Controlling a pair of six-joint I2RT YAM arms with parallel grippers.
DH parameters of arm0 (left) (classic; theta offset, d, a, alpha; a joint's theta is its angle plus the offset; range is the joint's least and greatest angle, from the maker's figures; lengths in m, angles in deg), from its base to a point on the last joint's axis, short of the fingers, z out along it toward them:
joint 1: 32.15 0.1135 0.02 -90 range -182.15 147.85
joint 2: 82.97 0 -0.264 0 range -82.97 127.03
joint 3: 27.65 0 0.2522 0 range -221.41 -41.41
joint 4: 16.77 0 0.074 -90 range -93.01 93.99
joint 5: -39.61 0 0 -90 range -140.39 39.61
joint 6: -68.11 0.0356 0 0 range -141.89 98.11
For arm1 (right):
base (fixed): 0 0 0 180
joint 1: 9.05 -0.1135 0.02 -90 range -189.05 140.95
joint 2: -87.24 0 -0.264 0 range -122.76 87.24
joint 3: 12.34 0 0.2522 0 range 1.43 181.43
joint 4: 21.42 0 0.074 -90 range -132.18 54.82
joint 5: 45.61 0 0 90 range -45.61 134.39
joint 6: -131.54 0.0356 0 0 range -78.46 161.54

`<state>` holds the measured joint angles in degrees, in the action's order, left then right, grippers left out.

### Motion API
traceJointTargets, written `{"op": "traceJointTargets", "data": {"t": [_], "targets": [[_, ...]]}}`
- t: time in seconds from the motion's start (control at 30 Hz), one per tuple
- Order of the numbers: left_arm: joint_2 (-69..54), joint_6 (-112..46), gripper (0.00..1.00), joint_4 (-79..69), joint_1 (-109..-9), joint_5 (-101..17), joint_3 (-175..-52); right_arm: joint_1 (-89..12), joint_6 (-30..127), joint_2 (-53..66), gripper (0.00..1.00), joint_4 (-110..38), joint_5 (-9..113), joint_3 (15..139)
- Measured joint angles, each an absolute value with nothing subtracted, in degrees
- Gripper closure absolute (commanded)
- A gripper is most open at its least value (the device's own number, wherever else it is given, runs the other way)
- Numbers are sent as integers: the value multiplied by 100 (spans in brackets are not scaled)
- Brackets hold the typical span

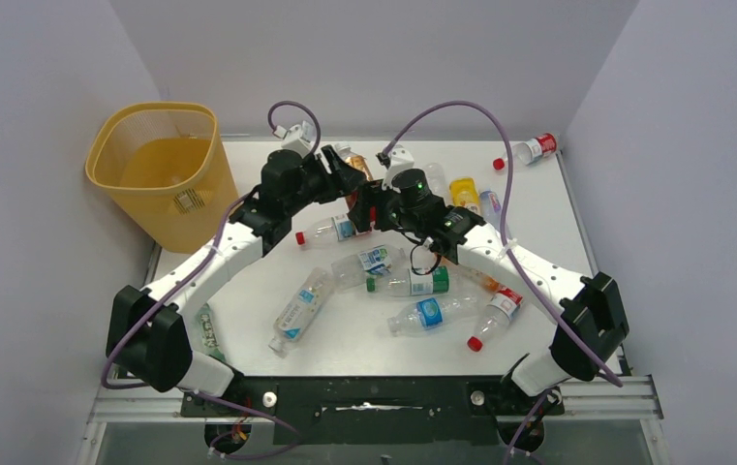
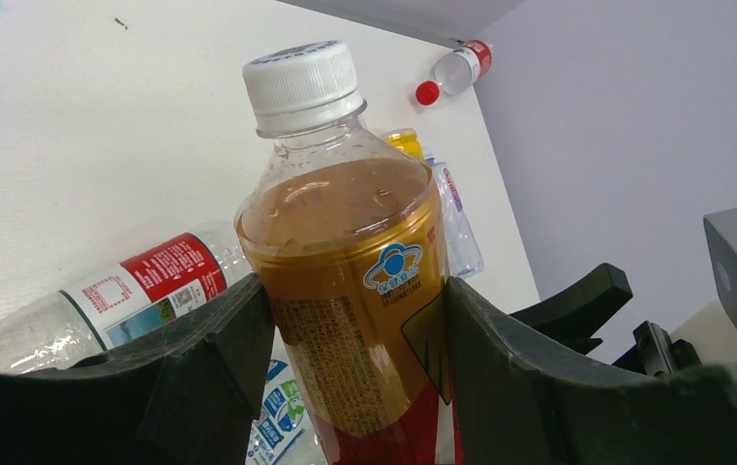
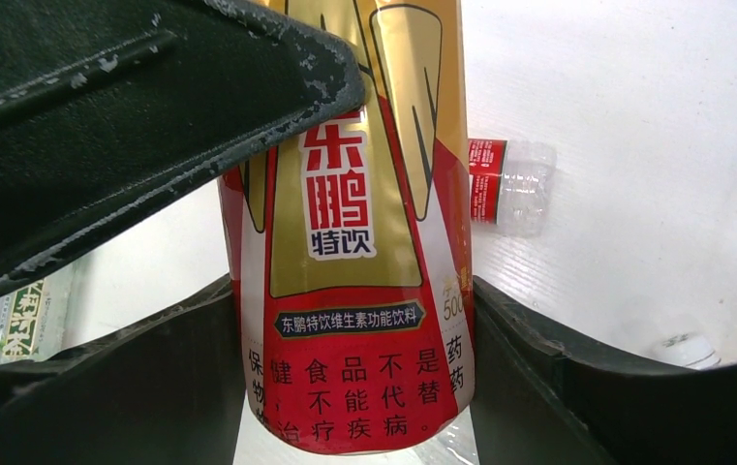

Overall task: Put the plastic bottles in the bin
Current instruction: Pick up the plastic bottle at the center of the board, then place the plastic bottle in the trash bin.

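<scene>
Next, my left gripper swings to the left in the top view over the bin's opening (image 1: 155,148) to release the bottle.
A bottle of amber drink (image 2: 345,242) with a white cap and a gold-and-red label is held between both grippers above the table. My left gripper (image 2: 359,329) is shut on its upper body, below the cap. My right gripper (image 3: 354,358) is shut on its lower red part (image 3: 354,291); a left finger (image 3: 151,126) shows above it. In the top view the two grippers meet at the table's back middle (image 1: 364,199). The yellow mesh bin (image 1: 172,218) stands off the table's back left corner. Several clear bottles lie on the table, such as one with a blue label (image 1: 432,312).
Other bottles lie near the front middle (image 1: 298,310), one with a red cap (image 1: 493,318), a green-labelled one (image 1: 408,283), a yellow one behind the right arm (image 1: 463,191), and one at the back right corner (image 1: 529,150). Grey walls enclose the table.
</scene>
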<state>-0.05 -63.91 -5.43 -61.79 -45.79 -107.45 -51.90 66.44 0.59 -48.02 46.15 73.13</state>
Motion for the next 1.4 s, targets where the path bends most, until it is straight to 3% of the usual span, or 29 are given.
{"op": "traceJointTargets", "data": {"t": [0.07, 0.2, 0.63, 0.93, 1.27, 1.4], "targets": [[12, -6374, 71, -519, -6177, -4568, -10776, -5190, 6644, 59, 11, -4804, 4609, 7313], [111, -6212, 72, -370, -6103, -4531, -10977, -5201, 6633, 61, 1, -4813, 4613, 7313], [170, -5622, 72, 417, -4671, -4185, -12043, -5223, 6636, 489, 2, -5014, 4576, 7311], [157, -5091, 72, 1267, -2855, -4008, -13243, -5223, 6646, 601, 2, -5034, 4563, 7252], [-165, -4767, 72, 1512, -1539, -4013, -13827, -5223, 6649, 572, 2, -5034, 4569, 7252], [-152, -4758, 64, 1634, -1200, -4015, -13829, -5223, 6649, 531, 2, -5036, 4574, 7252]]}}
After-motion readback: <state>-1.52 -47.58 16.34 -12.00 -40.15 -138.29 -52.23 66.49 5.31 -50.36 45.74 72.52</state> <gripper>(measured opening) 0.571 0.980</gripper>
